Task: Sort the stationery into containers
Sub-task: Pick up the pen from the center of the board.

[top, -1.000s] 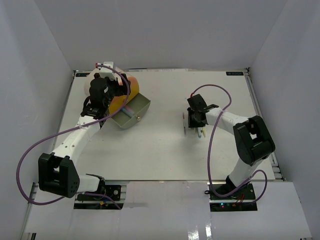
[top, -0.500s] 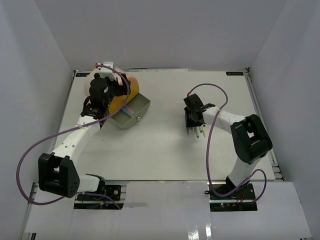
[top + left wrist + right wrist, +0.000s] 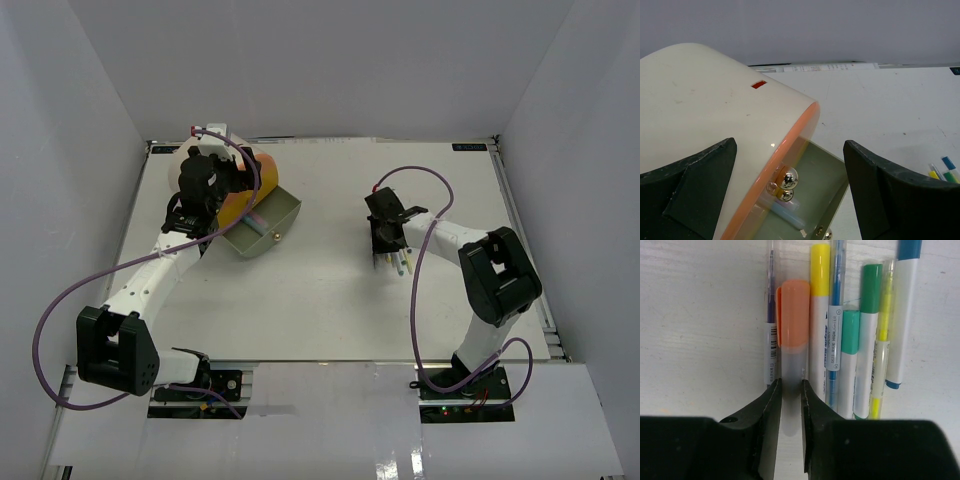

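The open grey-green drawer (image 3: 268, 218) has a pen in it, so I will lift my right gripper, move it to the left in the top view over that drawer and let go of the orange-capped marker.
Several pens and markers (image 3: 860, 340) lie side by side on the white table (image 3: 320, 300). My right gripper (image 3: 790, 390) is down on this row, shut on the clear barrel of the orange-capped marker (image 3: 792, 315). From above, that gripper (image 3: 385, 242) hides most of the row of pens (image 3: 402, 263). The cream cylindrical organizer (image 3: 243, 180) lies at the back left with one grey-green drawer (image 3: 265, 225) pulled out. My left gripper (image 3: 790, 195) hangs open over the organizer's body (image 3: 705, 110). A pale blue pen (image 3: 785, 212) lies in the drawer under a brass knob (image 3: 788, 178).
White walls close in the table on three sides. A purple cable (image 3: 425, 180) loops above the right arm. A slim purple pen (image 3: 770, 315) and a yellow-capped marker (image 3: 820, 315) flank the orange one closely.
My right gripper has shifted slightly left and back over the pens, and its jaws have closed onto the orange marker. The left arm and organizer have not moved.
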